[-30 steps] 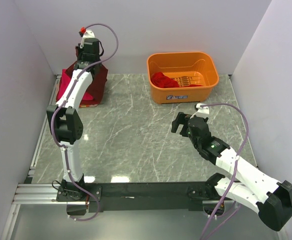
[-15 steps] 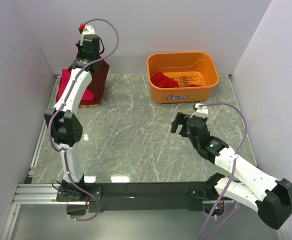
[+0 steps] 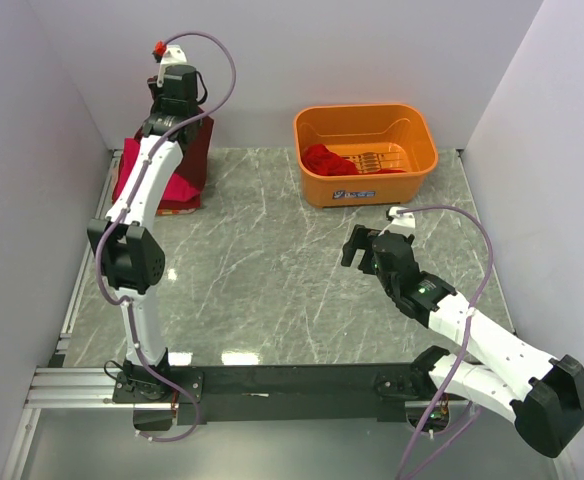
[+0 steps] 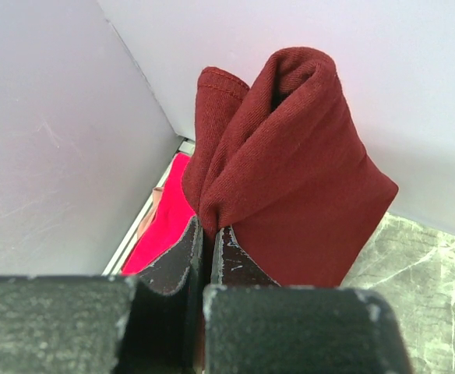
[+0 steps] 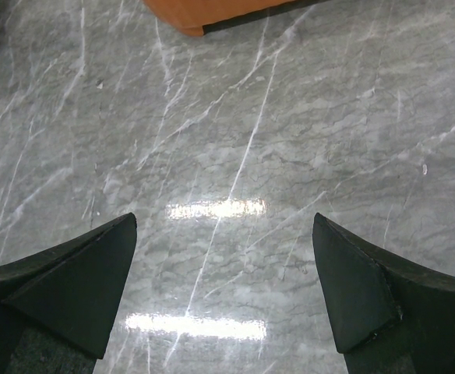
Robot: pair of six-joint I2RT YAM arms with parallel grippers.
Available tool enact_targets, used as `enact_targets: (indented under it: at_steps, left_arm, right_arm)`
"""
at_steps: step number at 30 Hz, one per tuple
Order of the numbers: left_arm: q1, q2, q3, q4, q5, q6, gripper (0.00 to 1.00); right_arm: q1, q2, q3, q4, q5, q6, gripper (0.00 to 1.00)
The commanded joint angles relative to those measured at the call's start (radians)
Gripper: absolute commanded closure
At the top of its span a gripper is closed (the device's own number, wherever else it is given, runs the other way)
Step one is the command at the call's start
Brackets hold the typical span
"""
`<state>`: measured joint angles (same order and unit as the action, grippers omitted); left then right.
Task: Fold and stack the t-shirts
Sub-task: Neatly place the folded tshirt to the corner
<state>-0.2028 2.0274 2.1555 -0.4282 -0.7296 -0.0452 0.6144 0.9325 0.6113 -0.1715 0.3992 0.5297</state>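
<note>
I need to lower my left gripper next and let go of the maroon t-shirt's fold at the pink-red t-shirt's edge by the bar (image 3: pixel 124 175) (image 4: pixel 163 220), which is below the gripper, to the left in the top view.
My left gripper (image 3: pixel 172 112) is raised at the far left corner, shut on the dark maroon t-shirt (image 3: pixel 198 150), which hangs from it. In the left wrist view the maroon cloth (image 4: pixel 290 179) is pinched between my fingers (image 4: pixel 235 261) and bunches above them. A bright pink-red t-shirt (image 3: pixel 160 182) lies folded on the table below it and shows in the left wrist view (image 4: pixel 165 222). A brighter red t-shirt (image 3: pixel 328 160) lies crumpled in the orange basket (image 3: pixel 366 153). My right gripper (image 3: pixel 357 246) is open and empty over the bare table (image 5: pixel 235 156).
The orange basket stands at the back centre-right, and its corner shows in the right wrist view (image 5: pixel 204 14). Walls close in the table on the left, back and right. A metal rail (image 3: pixel 82 290) runs along the left edge.
My left gripper has lifted the maroon t-shirt higher and a little further back. The right arm has barely moved.
</note>
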Motion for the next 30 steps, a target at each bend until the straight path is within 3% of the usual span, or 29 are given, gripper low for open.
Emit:
enact_targets:
  at_steps: [1,21,30]
  left_arm:
    - [0.016,0.028,0.036,0.068,-0.042,0.002,0.99]
    - [0.158,0.122,0.009,0.147,-0.001,0.088,0.99]
    - [0.244,0.126,-0.057,0.18,0.113,0.09,0.99]
  right_arm:
    - [-0.008,0.0,0.008,0.027,0.029,-0.007,0.0]
    - [-0.01,0.022,0.028,0.007,0.089,-0.007,0.0]
    - [-0.01,0.031,0.053,-0.019,0.133,-0.005,0.0]
